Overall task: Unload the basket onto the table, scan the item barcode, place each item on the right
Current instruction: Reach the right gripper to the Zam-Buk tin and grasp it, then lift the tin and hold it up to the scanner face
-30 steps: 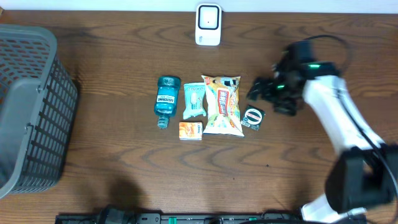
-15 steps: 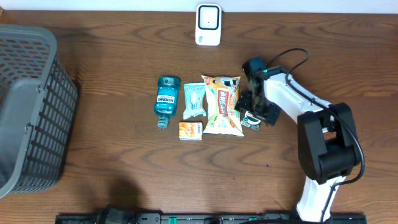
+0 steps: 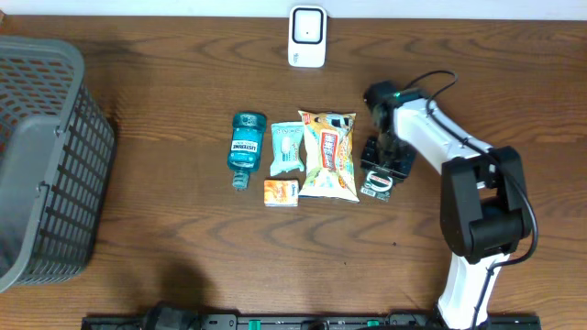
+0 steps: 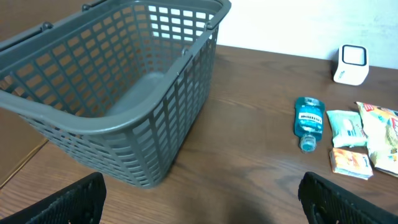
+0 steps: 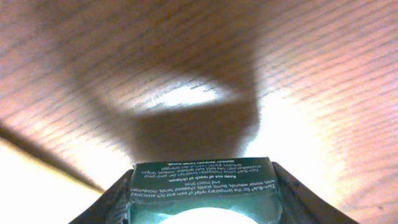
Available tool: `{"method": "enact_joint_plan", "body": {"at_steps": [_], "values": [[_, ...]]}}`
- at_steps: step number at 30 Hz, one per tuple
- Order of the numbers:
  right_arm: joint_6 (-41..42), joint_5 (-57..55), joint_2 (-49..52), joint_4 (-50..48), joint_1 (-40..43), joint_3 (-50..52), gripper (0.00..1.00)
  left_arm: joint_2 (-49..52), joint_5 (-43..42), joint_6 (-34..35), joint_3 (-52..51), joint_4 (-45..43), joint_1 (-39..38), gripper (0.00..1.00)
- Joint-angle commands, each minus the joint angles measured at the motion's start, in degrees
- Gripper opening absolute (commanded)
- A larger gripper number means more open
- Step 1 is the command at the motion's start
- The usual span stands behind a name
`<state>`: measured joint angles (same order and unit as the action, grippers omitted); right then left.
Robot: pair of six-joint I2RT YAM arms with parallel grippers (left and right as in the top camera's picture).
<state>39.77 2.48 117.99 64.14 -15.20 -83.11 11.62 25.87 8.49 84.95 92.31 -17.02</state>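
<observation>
My right gripper will next raise the box (image 3: 377,186) to the scanner, then swing down and release it on clear tabletop to its right in the overhead view.
A small dark green box (image 3: 377,186) with white print lies at the right end of the item row, and in the right wrist view the box (image 5: 202,183) fills the gap between the jaws. My right gripper (image 3: 382,168) points down over it, both fingers (image 5: 111,205) pressed against its sides. The white barcode scanner (image 3: 306,37) stands at the table's back edge. My left gripper (image 4: 202,202) hangs open and empty at the near left, away from the items.
A blue mouthwash bottle (image 3: 247,147), a teal packet (image 3: 286,148), a snack bag (image 3: 327,154) and an orange packet (image 3: 282,192) lie in a row left of the box. A grey basket (image 3: 46,156) stands at the far left.
My right arm swung in from the right, dropped over the dark green box, and its jaws narrowed onto it. The left arm has not moved.
</observation>
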Motion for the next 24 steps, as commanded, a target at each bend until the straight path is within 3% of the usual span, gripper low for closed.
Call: {"method": "enact_joint_plan", "body": {"at_steps": [1, 5, 15, 19, 24], "values": [[-10.64, 13.11, -2.93, 6.51, 2.56, -7.91, 0.35, 0.33, 0.33, -0.96, 0.04, 4.46, 0.07, 0.98], [-16.83, 22.23, -5.51, 15.28, 3.17, -10.88, 0.38, 0.33, 0.33, -0.96, 0.04, 4.46, 0.07, 0.98], [-20.55, 27.34, -7.78, 24.37, 3.08, -10.88, 0.33, 0.33, 0.33, -0.96, 0.04, 4.46, 0.07, 0.98], [-20.55, 26.69, -7.78, 15.74, 2.67, -10.88, 0.33, 0.33, 0.33, -0.96, 0.04, 4.46, 0.07, 0.98], [-20.09, 24.68, -7.78, -5.03, 0.83, -10.91, 0.27, 0.33, 0.33, -0.96, 0.04, 4.46, 0.07, 0.98]]}}
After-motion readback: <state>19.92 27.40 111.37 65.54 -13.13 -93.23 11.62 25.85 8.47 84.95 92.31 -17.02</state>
